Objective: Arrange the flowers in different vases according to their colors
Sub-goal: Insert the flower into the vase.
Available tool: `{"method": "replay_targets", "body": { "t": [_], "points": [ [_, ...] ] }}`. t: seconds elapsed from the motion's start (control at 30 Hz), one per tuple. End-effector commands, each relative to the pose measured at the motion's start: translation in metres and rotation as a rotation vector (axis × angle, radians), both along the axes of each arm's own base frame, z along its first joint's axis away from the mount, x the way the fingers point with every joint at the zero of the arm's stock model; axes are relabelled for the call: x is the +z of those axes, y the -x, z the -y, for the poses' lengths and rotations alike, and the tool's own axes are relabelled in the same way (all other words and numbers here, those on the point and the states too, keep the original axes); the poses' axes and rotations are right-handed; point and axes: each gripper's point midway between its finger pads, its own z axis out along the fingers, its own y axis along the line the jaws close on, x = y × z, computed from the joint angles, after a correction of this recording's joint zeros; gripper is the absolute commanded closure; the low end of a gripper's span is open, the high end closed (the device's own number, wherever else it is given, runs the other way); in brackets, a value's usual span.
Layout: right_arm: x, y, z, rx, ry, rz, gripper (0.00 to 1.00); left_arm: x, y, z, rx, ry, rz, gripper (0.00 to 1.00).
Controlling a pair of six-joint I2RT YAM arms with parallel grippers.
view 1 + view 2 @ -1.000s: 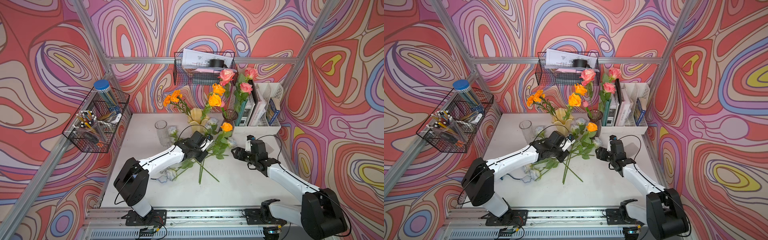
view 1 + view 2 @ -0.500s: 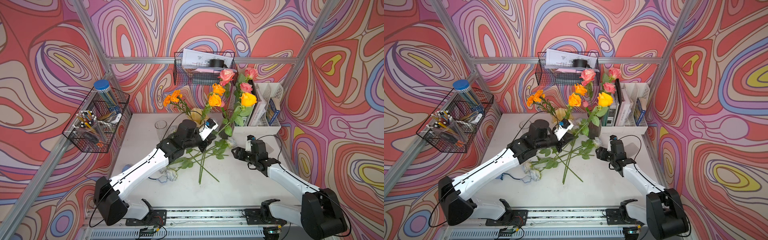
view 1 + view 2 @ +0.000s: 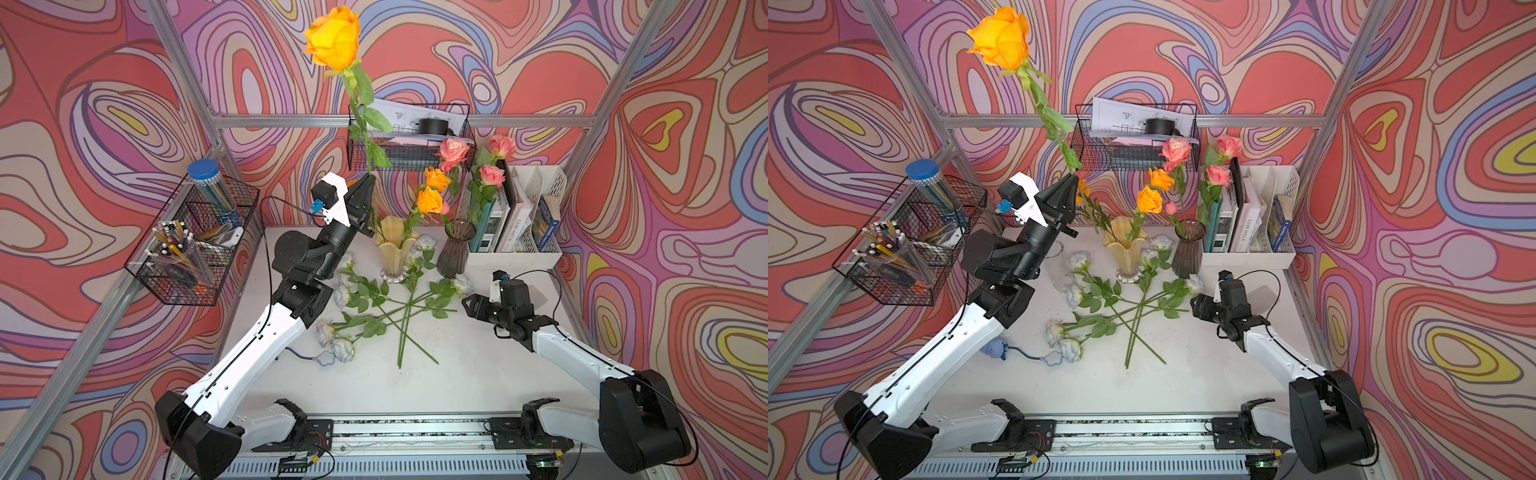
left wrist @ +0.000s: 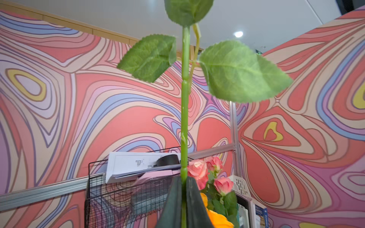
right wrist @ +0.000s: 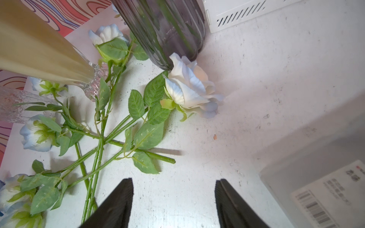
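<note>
The vase's opening lies below and outward of my left gripper, so the gripper will next move outward and down to release the orange rose's green stem inside the yellow vase's opening [image 3: 395, 231].
My left gripper [image 3: 368, 180] [image 3: 1071, 180] [image 4: 184, 178] is shut on the green stem [image 4: 185, 118] of an orange rose [image 3: 334, 37] [image 3: 1000, 37], held upright high above the table. Behind it and to the right, the yellow vase [image 3: 395, 249] holds orange flowers [image 3: 430, 201]. The dark purple vase [image 3: 457, 249] holds pink roses [image 3: 453, 149]. The clear vase [image 3: 1059, 266] stands beside the left arm. Several white roses [image 3: 340, 349] [image 5: 189, 88] lie crossed on the table. My right gripper [image 3: 469, 305] [image 5: 173, 181] hovers open and empty, low beside them.
A wire basket of pens [image 3: 191, 249] hangs on the left wall, and another wire basket [image 3: 409, 141] hangs on the back wall. A white file organizer [image 3: 528, 216] with books fills the back right corner. A blue flower with a blue stem [image 3: 324, 357] lies near the white roses.
The left arm has lifted the orange rose off the pile on the table and raised it high, with the stem now upright. The right arm has not moved.
</note>
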Motion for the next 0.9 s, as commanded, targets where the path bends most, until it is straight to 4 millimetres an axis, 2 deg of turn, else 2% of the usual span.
{"method": "replay_targets", "body": {
  "t": [0.0, 0.13, 0.23, 0.47, 0.5, 0.53, 0.63, 0.77, 0.87],
  "points": [
    [-0.001, -0.005, 0.000, 0.007, 0.005, 0.009, 0.33, 0.007, -0.024, -0.006, 0.011, 0.079, 0.040, 1.00],
    [-0.005, -0.006, 0.001, 0.009, 0.015, -0.003, 0.33, -0.002, -0.059, 0.000, -0.009, 0.099, 0.020, 1.00],
    [-0.009, -0.008, 0.003, 0.008, 0.025, -0.012, 0.33, -0.019, -0.084, 0.009, -0.008, 0.093, -0.011, 1.00],
    [-0.012, -0.012, 0.000, 0.021, 0.021, -0.022, 0.33, -0.094, -0.141, 0.031, -0.036, 0.082, -0.133, 1.00],
    [-0.011, -0.013, -0.001, 0.024, 0.018, -0.022, 0.33, -0.102, -0.146, 0.035, -0.044, 0.077, -0.150, 0.97],
    [-0.011, -0.013, -0.002, 0.029, 0.018, -0.022, 0.33, -0.112, -0.151, 0.038, -0.052, 0.073, -0.171, 0.90],
    [-0.010, -0.012, -0.002, 0.028, 0.012, -0.019, 0.33, -0.132, -0.157, 0.043, -0.067, 0.063, -0.220, 0.73],
    [-0.008, -0.010, -0.003, 0.031, 0.005, -0.009, 0.33, -0.145, -0.152, 0.039, -0.055, 0.045, -0.272, 0.63],
    [-0.007, -0.009, -0.003, 0.032, -0.001, -0.007, 0.33, -0.142, -0.138, 0.029, -0.033, 0.036, -0.307, 0.56]
  ]
}}
